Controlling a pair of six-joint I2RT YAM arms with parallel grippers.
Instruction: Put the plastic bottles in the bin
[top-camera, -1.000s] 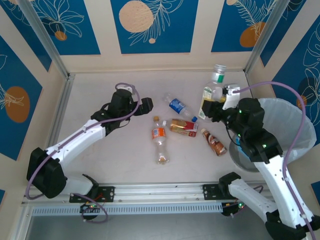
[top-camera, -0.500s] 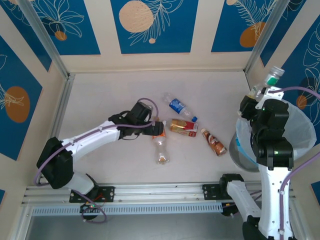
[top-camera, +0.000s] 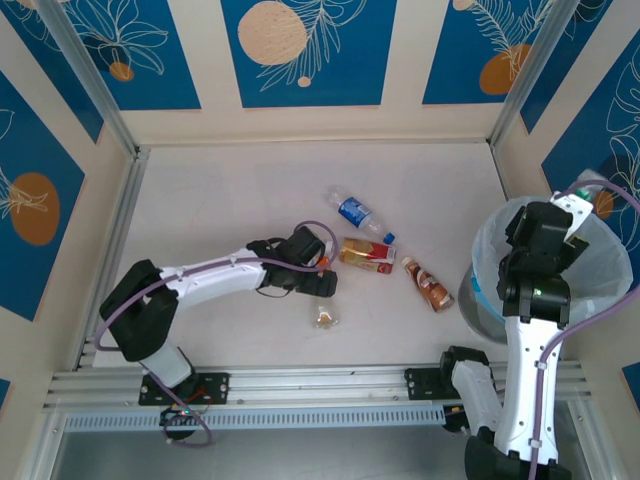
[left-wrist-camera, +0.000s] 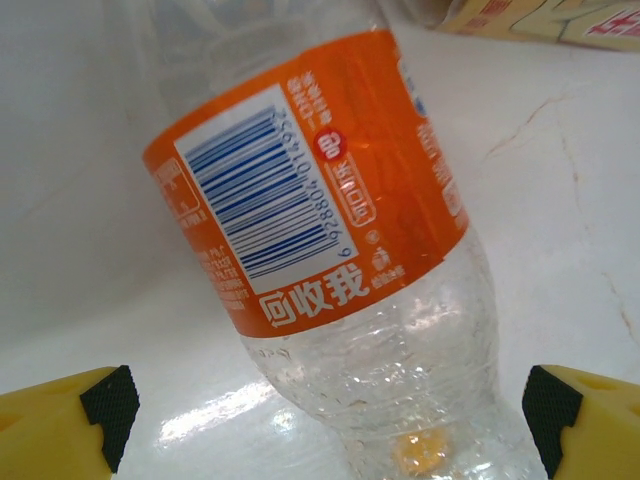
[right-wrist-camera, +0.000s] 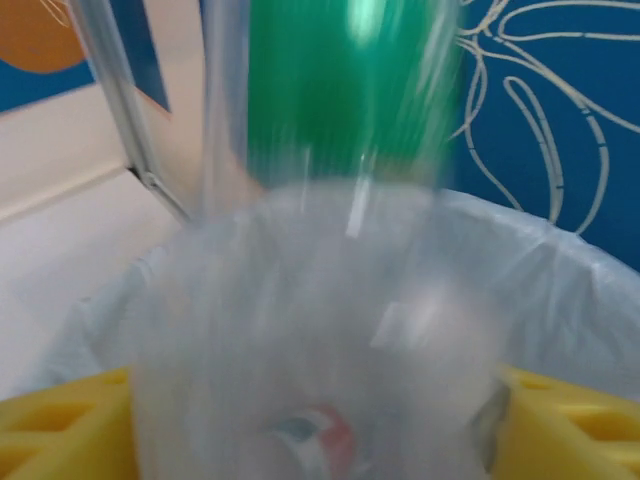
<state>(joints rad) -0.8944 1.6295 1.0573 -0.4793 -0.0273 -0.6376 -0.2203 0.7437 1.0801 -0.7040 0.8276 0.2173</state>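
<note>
The clear part of the bottle, beside the orange label, is below my left gripper, whose open fingers span the bottle's width. Next, the gripper lowers astride it and closes.
A clear plastic bottle with an orange label (left-wrist-camera: 300, 190) lies on the table between the spread fingertips of my left gripper (left-wrist-camera: 325, 420), which is open around its base end. From above, the left gripper (top-camera: 316, 276) covers that bottle (top-camera: 325, 318). My right gripper (right-wrist-camera: 320, 430) hangs over the bin (right-wrist-camera: 570, 280), its jaws apart. A green-capped clear bottle (right-wrist-camera: 350, 100) streaks blurred between its fingers (right-wrist-camera: 570, 420). Three more bottles lie on the table: blue-labelled (top-camera: 355, 212), red-and-yellow-labelled (top-camera: 366, 254) and brown (top-camera: 428, 284).
The bin (top-camera: 605, 262) stands at the table's right edge beside the right arm (top-camera: 530, 330). Blue and cream panel walls close the back and sides. A metal rail (top-camera: 320, 385) runs along the near edge. A red and blue shape (right-wrist-camera: 325, 445) shows through the blurred bottle.
The right arm swung from the table to above the bin with the green-capped bottle, and its jaws have parted. The left arm reached right and down onto the orange-labelled bottle.
</note>
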